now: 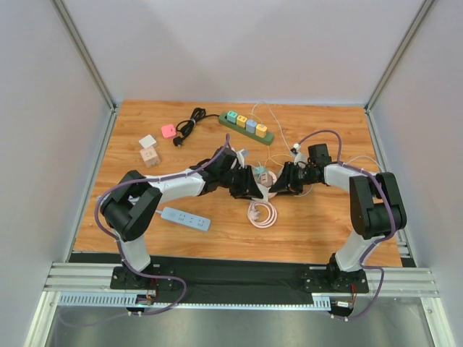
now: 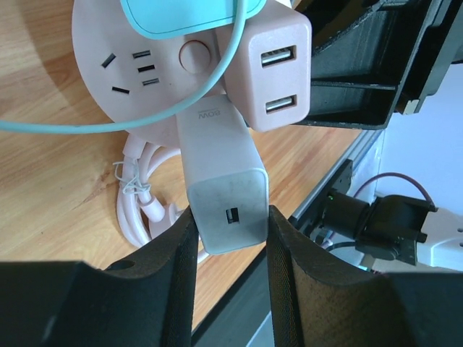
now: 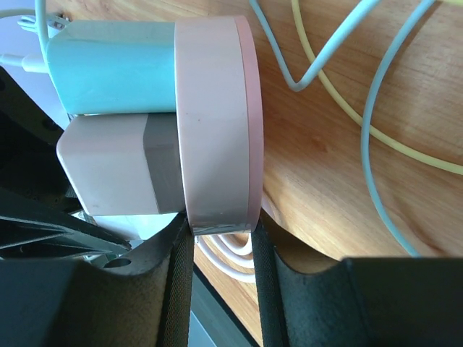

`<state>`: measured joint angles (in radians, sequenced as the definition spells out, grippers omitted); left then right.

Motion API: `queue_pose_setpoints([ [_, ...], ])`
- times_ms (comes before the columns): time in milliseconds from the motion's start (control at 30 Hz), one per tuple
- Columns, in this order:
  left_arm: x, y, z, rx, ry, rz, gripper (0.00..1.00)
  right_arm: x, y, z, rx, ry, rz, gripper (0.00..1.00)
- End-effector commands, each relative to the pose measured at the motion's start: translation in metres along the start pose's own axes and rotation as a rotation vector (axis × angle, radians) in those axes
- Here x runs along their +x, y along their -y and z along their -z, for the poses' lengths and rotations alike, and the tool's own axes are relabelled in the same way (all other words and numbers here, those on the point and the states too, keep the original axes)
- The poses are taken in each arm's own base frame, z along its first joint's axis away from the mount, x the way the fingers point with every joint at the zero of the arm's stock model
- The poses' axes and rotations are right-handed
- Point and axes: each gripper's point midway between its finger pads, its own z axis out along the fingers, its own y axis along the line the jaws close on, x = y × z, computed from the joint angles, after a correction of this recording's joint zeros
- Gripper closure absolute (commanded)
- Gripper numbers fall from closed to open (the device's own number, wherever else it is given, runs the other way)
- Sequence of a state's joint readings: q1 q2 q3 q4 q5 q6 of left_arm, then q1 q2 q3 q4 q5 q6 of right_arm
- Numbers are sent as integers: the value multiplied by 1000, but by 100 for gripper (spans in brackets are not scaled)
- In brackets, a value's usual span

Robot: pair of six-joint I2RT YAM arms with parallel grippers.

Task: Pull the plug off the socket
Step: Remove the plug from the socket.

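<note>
The left gripper will next pull the white plug off the socket, carry it and let it go on the tabletop (image 1: pixel 140 168) beside the beige cube, because bare wood shows there.
A round pink socket (image 2: pixel 137 72) sits in the middle of the table, lifted on edge (image 1: pixel 267 176). A white charger plug (image 2: pixel 224 181) is seated in its face, next to a teal plug (image 2: pixel 188 14) and a pink USB adapter (image 2: pixel 271 69). My left gripper (image 2: pixel 230 231) is shut on the outer end of the white plug, one finger on each side. In the right wrist view the socket (image 3: pixel 213 116) shows edge-on, with the white plug (image 3: pixel 108 173) and the teal plug (image 3: pixel 116 65) flush against it. My right gripper (image 3: pixel 221 235) is shut on the socket's rim.
The socket's coiled pink cord (image 1: pixel 262 215) lies just in front of the grippers. A light blue power strip (image 1: pixel 185 218) lies front left and a green strip (image 1: pixel 247 126) at the back. Small cubes (image 1: pixel 150 156) and a black cable (image 1: pixel 189 123) sit back left. Thin loose cables (image 3: pixel 340 94) trail behind the socket.
</note>
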<state>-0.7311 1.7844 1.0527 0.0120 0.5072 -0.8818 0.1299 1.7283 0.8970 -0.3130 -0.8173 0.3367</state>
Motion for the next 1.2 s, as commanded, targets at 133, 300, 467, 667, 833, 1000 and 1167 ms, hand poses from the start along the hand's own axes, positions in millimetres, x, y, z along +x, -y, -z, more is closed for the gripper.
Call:
queue_pose_setpoints([
  [133,-6,66,21,9,-81,-57,100,-39,61,8,260,156,67,100],
  [300,-8,88,10,-139,-113,-146,100,-39,65,8,273,154,67,100],
  [467,-5,95,15,-113,-113,-194,100,-40,65,9,285,156,72,100],
  [667,-2,81,38,10,-90,-173,100,-40,64,8,274,151,68,100],
  [833,-3,57,58,-4,-36,-217,100,-40,54,7,219,150,78,100],
  [1000,-25,18,95,-207,91,-269,100,-44,34,10,127,148,128,94],
  [1167,-44,-22,141,-354,224,-198,100,-50,5,22,38,176,218,68],
])
